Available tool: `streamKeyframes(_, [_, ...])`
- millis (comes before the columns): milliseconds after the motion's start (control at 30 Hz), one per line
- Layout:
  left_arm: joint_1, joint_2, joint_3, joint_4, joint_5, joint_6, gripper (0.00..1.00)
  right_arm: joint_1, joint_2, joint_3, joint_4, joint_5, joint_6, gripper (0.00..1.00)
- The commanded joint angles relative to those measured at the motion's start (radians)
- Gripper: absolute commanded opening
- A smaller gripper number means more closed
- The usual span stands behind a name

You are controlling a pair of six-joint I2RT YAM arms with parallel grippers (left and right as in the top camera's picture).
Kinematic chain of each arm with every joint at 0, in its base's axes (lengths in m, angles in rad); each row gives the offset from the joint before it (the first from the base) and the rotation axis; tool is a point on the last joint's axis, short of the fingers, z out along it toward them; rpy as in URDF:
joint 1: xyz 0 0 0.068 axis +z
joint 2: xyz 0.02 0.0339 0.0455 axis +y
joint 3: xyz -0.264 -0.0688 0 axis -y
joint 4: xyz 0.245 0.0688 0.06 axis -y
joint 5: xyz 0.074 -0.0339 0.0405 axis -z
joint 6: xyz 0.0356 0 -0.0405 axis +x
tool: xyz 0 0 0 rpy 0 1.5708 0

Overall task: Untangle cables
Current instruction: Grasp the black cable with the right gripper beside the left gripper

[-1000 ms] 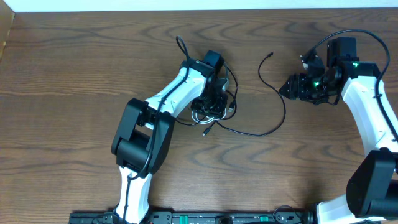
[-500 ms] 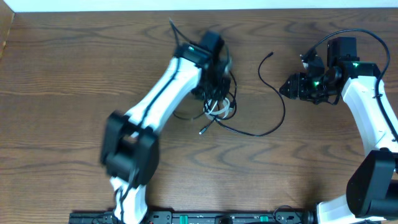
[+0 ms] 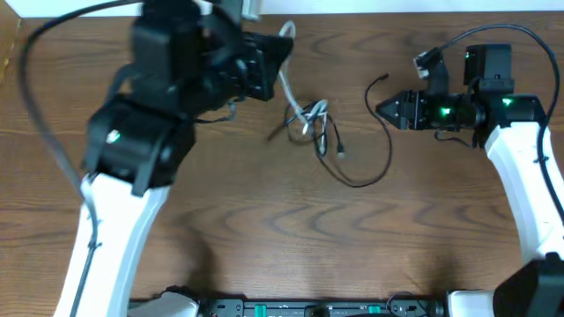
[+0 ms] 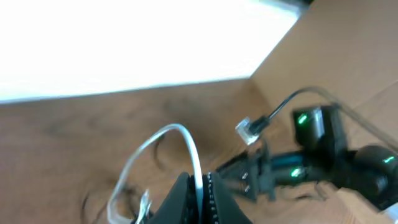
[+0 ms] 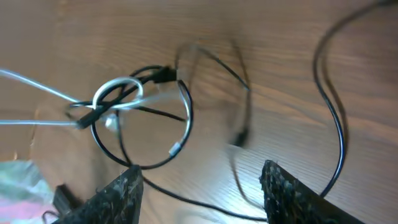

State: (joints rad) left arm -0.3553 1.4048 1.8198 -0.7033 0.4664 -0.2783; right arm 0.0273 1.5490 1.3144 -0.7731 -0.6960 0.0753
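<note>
The left gripper holds the white cable, so next the right gripper needs to move down and toward the knot, onto the black cable (image 3: 388,150) where it leaves the tangle.
My left gripper (image 3: 278,63) is raised high above the table and shut on the white cable (image 3: 289,88). In the left wrist view the white cable (image 4: 188,142) runs between my closed fingers (image 4: 200,198) and loops up and down to the left. The cable hangs down to a knot (image 3: 314,119) where it tangles with the black cable (image 3: 388,150). The black cable curves right across the table to a free plug end (image 3: 382,79). My right gripper (image 3: 382,109) is open and empty, just right of the knot. In the right wrist view (image 5: 208,194) the knot (image 5: 121,99) lies ahead.
The wooden table (image 3: 264,246) ends at a white strip along the back edge (image 3: 370,7). The thick black wires of the arms (image 3: 493,31) arch over the right wrist. The raised left arm (image 3: 132,141) hides the table's left part.
My left arm has risen steeply with the white cable, dragging the knot up and to the right. The black cable's loop has shifted. My right gripper has moved a little left.
</note>
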Motion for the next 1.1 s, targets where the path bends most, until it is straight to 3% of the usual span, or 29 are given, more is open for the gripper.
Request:
streamKeyframes(0, [0.028,-0.065,0.004,0.029,0.022,-0.065,0.07,0.047,-0.008,0.018,0.011,-0.045,0.025,0.57])
streamKeyframes(467, [0.072,-0.116,0.004,0.062,0.024,-0.145,0.07,0.237,0.026,0.018,0.122,-0.029,0.070,0.55])
streamKeyframes(900, [0.382,-0.113,0.004,0.061,0.208,-0.387,0.07,0.388,0.283,0.018,0.161,0.039,0.065,0.56])
streamKeyframes(1067, [0.433,-0.097,0.004,0.035,0.284,-0.389,0.07,0.418,0.370,0.018,0.149,0.097,0.039,0.56])
